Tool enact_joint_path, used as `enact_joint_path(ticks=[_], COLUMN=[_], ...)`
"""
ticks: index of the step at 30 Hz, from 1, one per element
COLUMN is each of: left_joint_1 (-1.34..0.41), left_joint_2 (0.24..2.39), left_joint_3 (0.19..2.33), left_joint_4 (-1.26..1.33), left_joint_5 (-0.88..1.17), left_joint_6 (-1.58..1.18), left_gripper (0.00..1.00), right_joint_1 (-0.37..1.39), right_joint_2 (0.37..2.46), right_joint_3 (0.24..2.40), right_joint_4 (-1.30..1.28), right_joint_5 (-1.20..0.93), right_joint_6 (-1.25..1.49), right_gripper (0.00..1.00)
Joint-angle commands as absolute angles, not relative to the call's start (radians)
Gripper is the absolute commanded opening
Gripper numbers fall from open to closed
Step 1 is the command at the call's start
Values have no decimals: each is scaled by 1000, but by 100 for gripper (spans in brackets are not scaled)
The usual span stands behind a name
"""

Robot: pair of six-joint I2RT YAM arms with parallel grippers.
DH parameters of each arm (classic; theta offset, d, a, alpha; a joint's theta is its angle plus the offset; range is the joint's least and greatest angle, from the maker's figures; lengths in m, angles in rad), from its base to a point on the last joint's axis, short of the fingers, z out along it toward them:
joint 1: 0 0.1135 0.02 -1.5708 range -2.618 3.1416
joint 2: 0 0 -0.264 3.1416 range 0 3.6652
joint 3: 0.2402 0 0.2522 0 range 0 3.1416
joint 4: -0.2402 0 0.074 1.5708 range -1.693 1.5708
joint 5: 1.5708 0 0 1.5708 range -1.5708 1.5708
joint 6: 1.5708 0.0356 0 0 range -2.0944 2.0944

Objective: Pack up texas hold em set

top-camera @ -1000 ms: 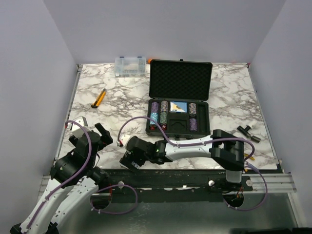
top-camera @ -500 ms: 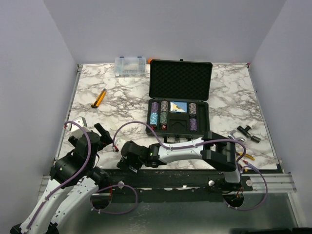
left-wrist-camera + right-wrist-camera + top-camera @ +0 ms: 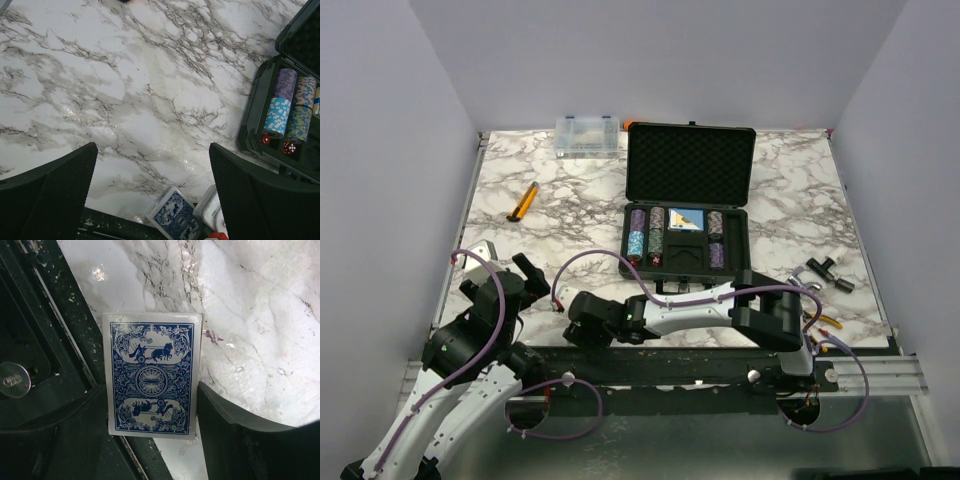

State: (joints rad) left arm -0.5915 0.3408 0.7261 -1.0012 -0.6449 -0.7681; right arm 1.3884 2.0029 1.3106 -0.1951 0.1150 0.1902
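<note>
The tray's near card slot (image 3: 685,251) is empty. I will lift my right gripper, carry the deck outward and to the right in the top view, and release it there.
A blue-and-white card deck (image 3: 150,372) lies flat at the table's near edge, half over the black rail. My right gripper (image 3: 152,407) straddles its lower half, and one finger (image 3: 235,440) meets each long side, so it is shut on the deck. From above the gripper head (image 3: 585,320) hides the deck. The deck (image 3: 172,217) shows low in the left wrist view. The black case (image 3: 688,165) stands open, with chip stacks (image 3: 280,105), red dice (image 3: 289,147) and another deck (image 3: 687,220) in its tray. My left gripper (image 3: 152,190) hangs open over bare marble.
A clear organizer box (image 3: 587,135) sits at the back. An orange-handled tool (image 3: 524,201) lies at the left. A black tool (image 3: 828,272) and pliers (image 3: 820,318) lie at the right, near my right arm's base. The black rail (image 3: 45,365) borders the table's near edge.
My right gripper has shifted toward the near left edge, come down over the deck and narrowed its jaws onto it. The left arm has not moved.
</note>
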Motion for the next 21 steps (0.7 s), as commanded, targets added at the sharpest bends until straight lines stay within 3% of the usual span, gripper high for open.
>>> enact_joint_path(ticks=[1,5,21], left_joint_1=[-594,-594,-594], left_joint_2=[333,335,350], left_joint_3=[747,747,747], left_joint_4=[-1026,-1026,-1025], left_joint_5=[-671,-670,-664], left_joint_6=[-780,-781,-781], left_gripper=[92,92,92], right_joint_1=[1396,1397,1394], right_joint_2=[2032,2021,1760], right_joint_3=[1320,1312,1213], right_joint_4=[-205,-204,-221], right_joint_5=[127,143,278], right_joint_6=[191,187,-5], right_gripper=[61,48,40])
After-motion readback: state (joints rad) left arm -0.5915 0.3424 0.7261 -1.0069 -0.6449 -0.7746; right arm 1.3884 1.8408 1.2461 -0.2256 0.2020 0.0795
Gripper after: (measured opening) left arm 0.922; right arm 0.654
